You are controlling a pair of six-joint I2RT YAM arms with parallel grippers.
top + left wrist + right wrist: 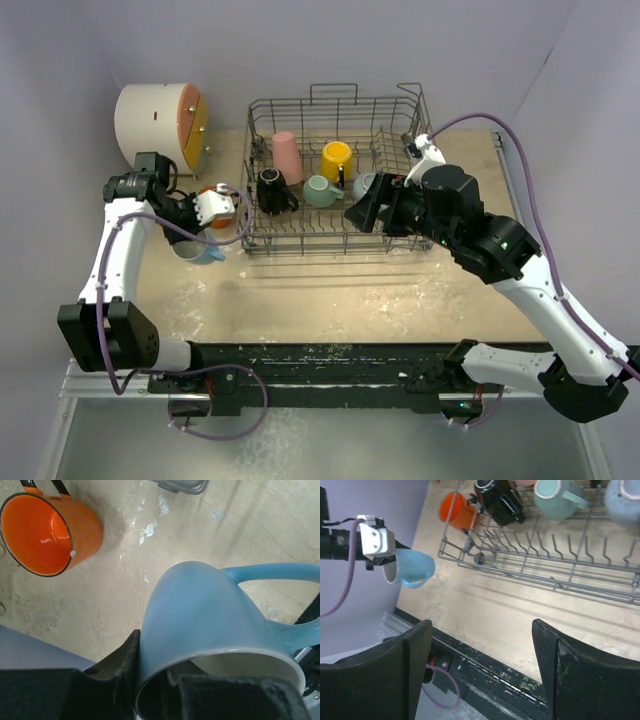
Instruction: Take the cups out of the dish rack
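Note:
My left gripper should move outward and down to release the light blue mug's rim, as the bare tabletop between orange mug and purple wall lies outward below the gripper.
The grey wire dish rack stands at the back middle of the table. In it are a pink tumbler, a yellow mug, a black mug, a teal mug and a grey mug. An orange mug sits on the table left of the rack. My left gripper is shut on the rim wall of the light blue mug, held tilted above the table. My right gripper hangs open and empty over the rack's front edge.
A white cylindrical cabinet with an orange-yellow front stands at the back left. Purple walls close in the left and back. The black rail of the table's near edge lies well in front of my right fingers.

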